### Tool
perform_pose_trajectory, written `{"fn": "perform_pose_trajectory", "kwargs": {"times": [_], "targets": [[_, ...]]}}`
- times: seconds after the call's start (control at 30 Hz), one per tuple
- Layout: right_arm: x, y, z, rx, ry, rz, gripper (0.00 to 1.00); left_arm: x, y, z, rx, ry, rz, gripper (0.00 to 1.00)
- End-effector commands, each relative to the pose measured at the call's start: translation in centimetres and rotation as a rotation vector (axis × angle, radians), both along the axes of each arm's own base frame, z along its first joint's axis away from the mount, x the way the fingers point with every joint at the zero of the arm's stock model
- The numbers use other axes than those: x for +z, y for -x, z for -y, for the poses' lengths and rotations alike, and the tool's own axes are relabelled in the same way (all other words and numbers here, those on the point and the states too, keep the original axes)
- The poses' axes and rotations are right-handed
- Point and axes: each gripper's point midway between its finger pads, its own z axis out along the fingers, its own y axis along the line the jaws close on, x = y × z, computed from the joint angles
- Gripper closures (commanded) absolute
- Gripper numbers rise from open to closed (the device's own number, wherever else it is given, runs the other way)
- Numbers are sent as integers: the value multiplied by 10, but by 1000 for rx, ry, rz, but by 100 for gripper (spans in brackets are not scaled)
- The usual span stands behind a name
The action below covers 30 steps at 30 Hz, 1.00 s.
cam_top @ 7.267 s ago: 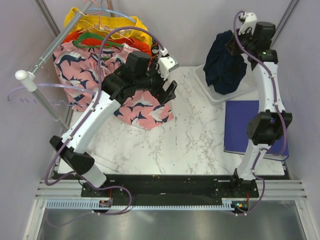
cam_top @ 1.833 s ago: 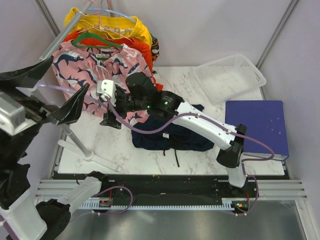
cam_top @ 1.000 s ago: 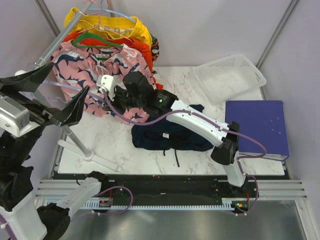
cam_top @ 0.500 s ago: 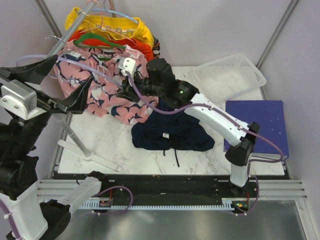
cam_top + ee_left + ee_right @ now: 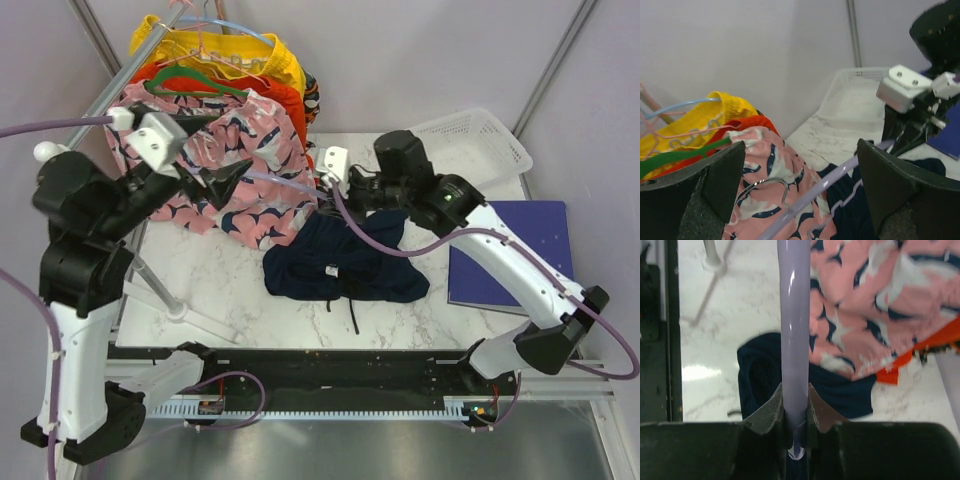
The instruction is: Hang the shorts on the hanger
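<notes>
Back from my right gripper, to its right in the top view, the shorts' board-side end lies bare. The right gripper draws the hanger over it next and releases.
The navy shorts lie flat on the marble table, with the white label up and the drawstring trailing toward the near edge. They also show in the left wrist view and the right wrist view. My right gripper hovers over their far edge and is shut on the pale lilac hanger. The hanger's bar runs left from that gripper, and its metal hook is near the pink shorts. My left gripper is open wide, raised by the rack, with the bar passing between its fingers.
A clothes rack at the back left carries pink shark-print shorts, orange and yellow shorts, and green and light blue hangers. Its base foot stands on the table's left. A white basket and a blue board sit on the right.
My right gripper has carried the hanger to the right, away from the rack and over the navy shorts. My left arm has swung in from the left edge toward the hanger.
</notes>
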Motion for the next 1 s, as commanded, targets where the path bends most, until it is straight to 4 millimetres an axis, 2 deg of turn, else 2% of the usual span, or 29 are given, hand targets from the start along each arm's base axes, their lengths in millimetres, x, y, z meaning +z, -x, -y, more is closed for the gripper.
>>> {"fn": "perform_pose_trajectory", "kwargs": {"times": [0.0,0.03,0.07,0.1,0.13,0.2,0.23,0.3,0.33,0.4,0.43,0.53,0.7,0.8,0.83,0.87,0.9,0.93,0.97], "targets": [[-12,-4,76,-58,80,31,100,-49,20,27,-219,-150,-8,2],[-15,-1,87,-60,82,30,100,-82,14,32,-246,-207,-27,2],[-28,10,104,-49,113,31,100,-95,17,34,-275,-231,-23,3],[-35,15,111,-51,130,33,100,-109,19,33,-279,-256,-29,3],[-51,27,121,-56,153,17,100,-132,18,32,-285,-300,-39,3],[-67,37,133,-61,184,10,100,-152,21,30,-299,-346,-53,4],[-81,49,140,-60,200,-14,100,-169,23,30,-316,-380,-73,4],[-91,60,145,-63,200,-43,100,-182,24,29,-324,-395,-91,4],[-96,68,149,-66,194,-58,100,-197,24,29,-338,-429,-108,4],[-95,76,150,-61,174,-67,100,-217,27,31,-382,-468,-127,4],[-93,79,151,-68,161,-69,100,-237,33,32,-437,-509,-136,4],[-85,83,151,-73,134,-72,100,-265,37,35,-503,-562,-126,5],[-75,93,148,-39,101,-61,100,-290,31,38,-547,-596,-151,11],[-74,101,147,24,107,-48,100,-296,21,39,-542,-606,-173,23],[-78,103,147,33,120,-60,100,-296,21,40,-550,-606,-175,30],[-79,104,148,45,127,-49,100,-298,22,41,-562,-603,-184,43],[-79,103,147,48,131,-49,100,-300,25,42,-578,-598,-196,53],[-79,99,146,48,134,-50,100,-300,29,45,-605,-581,-206,77],[-79,97,144,50,136,-52,99,-301,31,47,-617,-574,-212,90]]}}
